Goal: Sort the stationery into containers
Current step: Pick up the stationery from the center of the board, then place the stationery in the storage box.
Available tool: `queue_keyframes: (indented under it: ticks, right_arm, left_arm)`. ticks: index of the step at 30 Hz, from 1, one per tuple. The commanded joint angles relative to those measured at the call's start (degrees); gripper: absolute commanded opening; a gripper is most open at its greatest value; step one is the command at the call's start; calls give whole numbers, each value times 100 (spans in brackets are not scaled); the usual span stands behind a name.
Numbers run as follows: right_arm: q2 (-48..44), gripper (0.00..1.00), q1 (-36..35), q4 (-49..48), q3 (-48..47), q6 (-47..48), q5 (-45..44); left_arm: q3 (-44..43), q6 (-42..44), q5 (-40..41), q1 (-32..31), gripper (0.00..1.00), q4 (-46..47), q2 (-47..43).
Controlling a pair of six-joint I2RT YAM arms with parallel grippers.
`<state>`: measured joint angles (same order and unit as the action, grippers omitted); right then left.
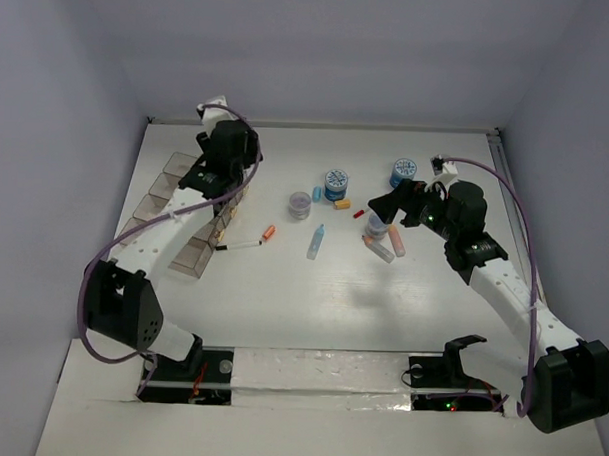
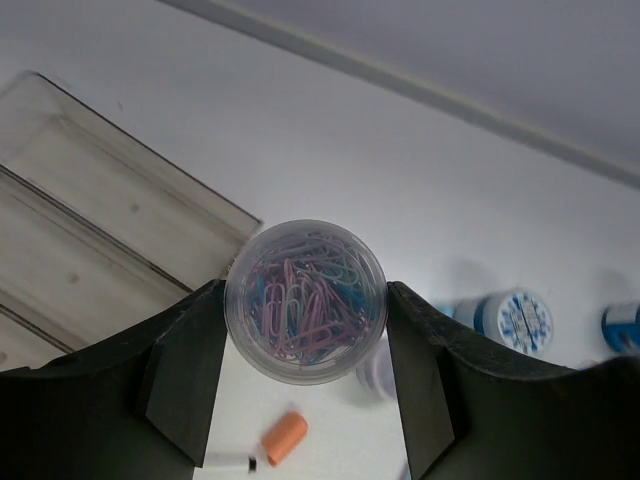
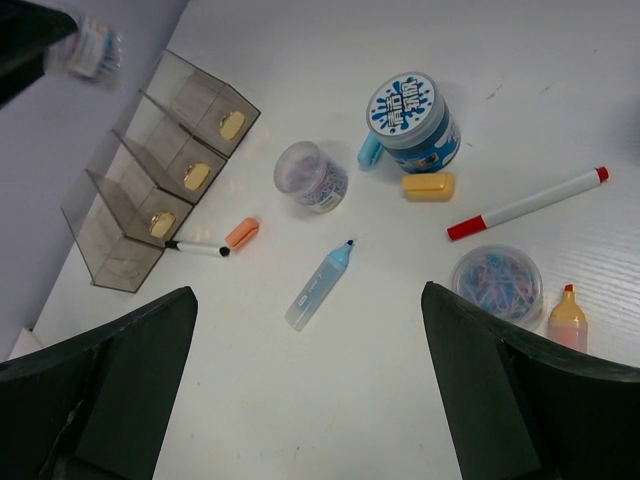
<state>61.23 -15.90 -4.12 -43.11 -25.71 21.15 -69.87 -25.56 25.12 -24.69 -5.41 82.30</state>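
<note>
My left gripper holds the tub and should next move down and to its left in the top view to release it, since the empty back compartment (image 1: pixel 182 165) (image 2: pixel 85 162) is there.
My left gripper (image 2: pixel 305 300) is shut on a clear round tub of coloured paper clips (image 2: pixel 305 298), held in the air beside the clear containers (image 2: pixel 95 230). In the top view the left gripper (image 1: pixel 222 163) hangs over the back end of the containers (image 1: pixel 175 218). My right gripper (image 3: pixel 310 330) is open and empty to the right of a pale blue marker (image 3: pixel 320 285). Around it lie a lilac tub (image 3: pixel 310 177), a blue-topped tub (image 3: pixel 412 122), a second tub of clips (image 3: pixel 497 285), a red-capped pen (image 3: pixel 528 203) and an orange cap (image 3: pixel 242 233).
A yellow cap (image 3: pixel 428 186) lies by the blue-topped tub. A pink-orange marker (image 3: pixel 567 318) lies at the right edge. A black-tipped pen (image 3: pixel 197 247) rests against the containers' near end. A second blue-topped tub (image 1: pixel 404 171) stands behind the right gripper (image 1: pixel 385 206).
</note>
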Motion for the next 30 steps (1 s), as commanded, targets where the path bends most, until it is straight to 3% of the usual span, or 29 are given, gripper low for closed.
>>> queue_keyframes:
  ticks: [1, 4, 12, 30]
  right_arm:
    - [-32, 100, -62, -317, 22, 32, -93]
    - [-6, 100, -62, -335, 31, 31, -84]
    - [47, 100, -62, -344, 22, 31, -58]
    - [117, 100, -62, -326, 5, 31, -32]
  left_arm:
    - [-448, 262, -175, 595, 31, 57, 303]
    - [-826, 359, -148, 1297, 31, 93, 716]
    - [-1994, 684, -175, 2177, 31, -83, 2016]
    - [-2497, 1088, -43, 2539, 29, 66, 3081]
